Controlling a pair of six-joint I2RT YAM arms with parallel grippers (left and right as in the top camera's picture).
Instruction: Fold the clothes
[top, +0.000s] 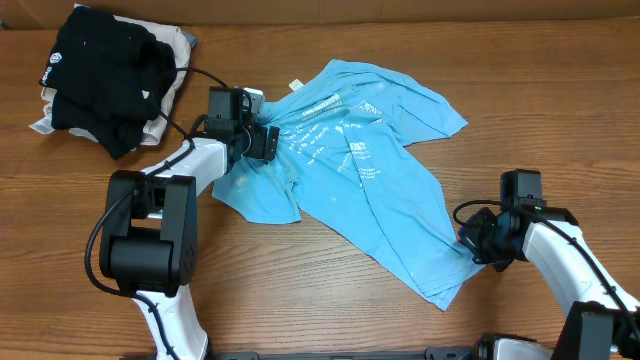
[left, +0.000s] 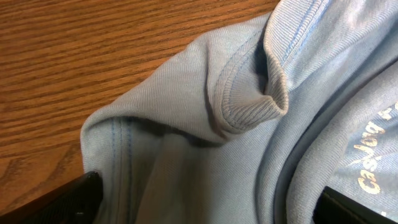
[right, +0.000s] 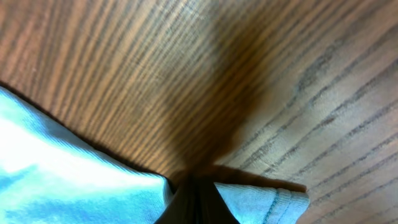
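The right gripper lifts outward to the bare tabletop (top: 533, 130) beside the far sleeve next and releases the hem edge, since the shirt's lower part lies folded narrow.
The light sky-blue T-shirt (top: 372, 195) lies crumpled and spread across the middle of the table, its white lettering facing up. My left gripper (top: 266, 142) is at its left upper part, by the collar. In the left wrist view the fingers (left: 211, 202) are wide apart, with shirt fabric (left: 180, 106) and the ribbed collar (left: 249, 112) bunched between and ahead of them. My right gripper (top: 480, 246) is at the shirt's lower right hem. In the right wrist view the fingers (right: 196, 198) are closed on the hem edge (right: 267, 202).
A black garment (top: 100, 70) lies on a beige cloth (top: 178, 55) at the far left back corner. A black cable (top: 205, 75) runs from there to my left arm. Bare wooden tabletop (top: 330, 300) lies in front of the shirt.
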